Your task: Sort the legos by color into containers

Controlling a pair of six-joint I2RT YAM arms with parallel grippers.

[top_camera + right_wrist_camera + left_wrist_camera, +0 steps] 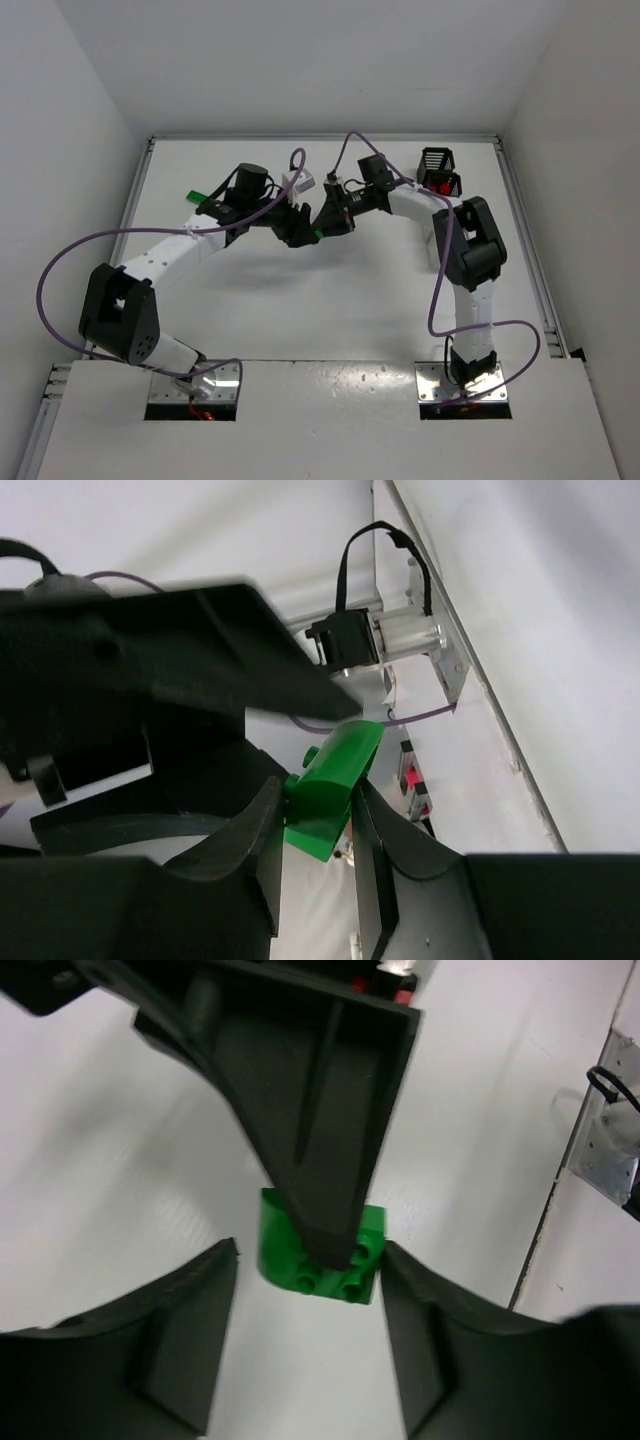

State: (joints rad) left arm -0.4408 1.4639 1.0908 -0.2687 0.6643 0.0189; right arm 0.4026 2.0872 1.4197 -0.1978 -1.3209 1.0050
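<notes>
I need to swing my right gripper to the right in the top view and turn it down over the near white container (435, 247), because the black one beyond it holds red.
A dark green lego (335, 770) hangs above the table with my right gripper (318, 790) shut on its two sides. In the left wrist view the same lego (280, 1250) lies under a right finger, studs facing the camera. My left gripper (310, 1260) is open around it: one finger stands well off, the other is close to the brick's corner. From above, both grippers meet at the back middle of the table, left gripper (298, 232) and right gripper (328, 222), with the lego (314, 236) a small green spot between them. Two black containers (437, 160) stand at the back right, and the nearer container (444, 184) shows red inside.
A green piece (200, 197) shows beside the left arm's forearm at the back left. Purple cables (60, 270) loop off both arms. Raised rails (525, 250) edge the table on the right and at the back, with white walls close around.
</notes>
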